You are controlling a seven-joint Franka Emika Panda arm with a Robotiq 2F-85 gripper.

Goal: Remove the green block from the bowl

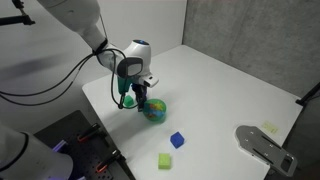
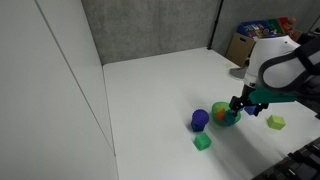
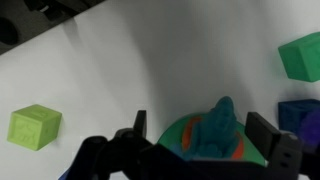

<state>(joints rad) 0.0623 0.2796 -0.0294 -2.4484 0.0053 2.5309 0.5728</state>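
Note:
I will lower my gripper into the bowl [image 3: 168, 136] next, down around the dark teal-green block [image 3: 214, 134], because the block is between my open fingers with a gap on either side.
The bowl [image 3: 168, 136], round with green, blue and orange colours, sits at the bottom centre of the wrist view. The dark teal-green toy [image 3: 218, 125] lies inside it. My gripper [image 3: 200, 132] is open just above the bowl, one finger on each side of the toy, with gaps showing on both sides. In both exterior views the gripper [image 1: 141, 97] [image 2: 243, 104] hangs over the bowl [image 1: 155, 110] [image 2: 228, 115]. The toy is partly visible in the second one.
A pale lime cube [image 3: 33, 127] [image 1: 165, 160] [image 2: 276, 122], a bright green cube [image 3: 302, 55] [image 2: 202, 142] and a blue-purple block [image 3: 298, 115] [image 1: 177, 140] [image 2: 199, 119] lie around the bowl on the white table. A grey object [image 1: 265, 146] lies at the table's corner.

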